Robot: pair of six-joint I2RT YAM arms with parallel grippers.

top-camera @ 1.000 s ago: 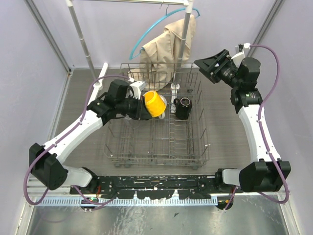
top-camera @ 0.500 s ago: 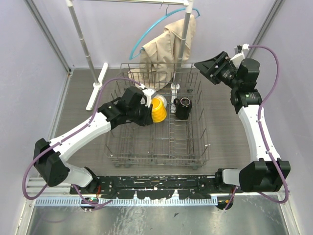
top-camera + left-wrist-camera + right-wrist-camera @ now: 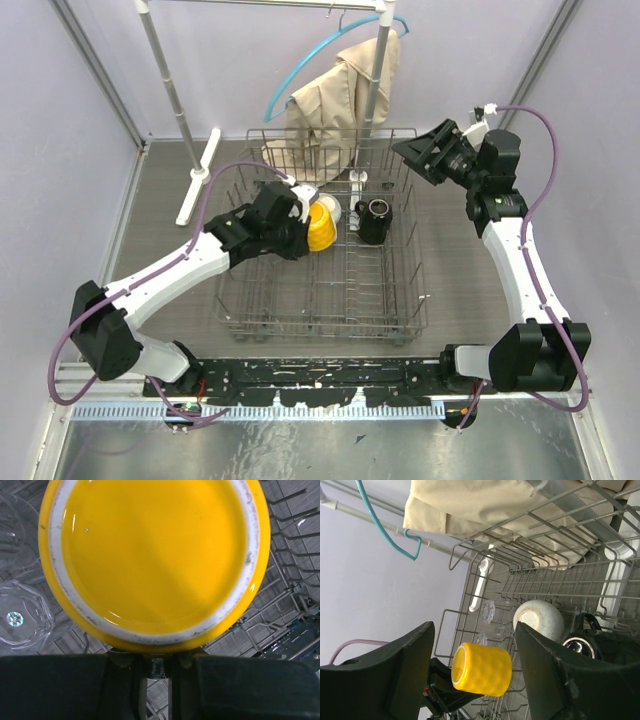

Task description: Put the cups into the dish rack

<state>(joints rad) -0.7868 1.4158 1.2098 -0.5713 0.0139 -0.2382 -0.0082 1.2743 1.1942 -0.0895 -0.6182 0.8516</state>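
The empty rack wires lie below the left gripper toward the robot's base, so the robot next needs to draw that gripper back and down to release the yellow mug [image 3: 322, 224] on the wires.
My left gripper [image 3: 305, 225] is shut on the yellow mug [image 3: 322, 224] and holds it on its side just above the tines inside the dish rack [image 3: 320, 330]. In the left wrist view the mug's base [image 3: 150, 555] fills the frame above my closed fingers [image 3: 125, 680]. The black mug [image 3: 375, 220] stands in the rack to its right. The white mug [image 3: 540, 620] lies behind them. Two clear tumblers [image 3: 20, 617] [image 3: 488, 611] sit at the rack's left side. My right gripper [image 3: 412, 150] is open and empty, above the rack's back right corner.
A clothes rail [image 3: 170, 90] stands behind the rack with a beige garment [image 3: 340, 100] on a teal hanger, which overhangs the rack's back edge. A white bar [image 3: 198, 180] lies on the table left of the rack. Purple walls close both sides.
My left arm has carried the yellow mug lower into the rack. My right gripper has moved slightly down.
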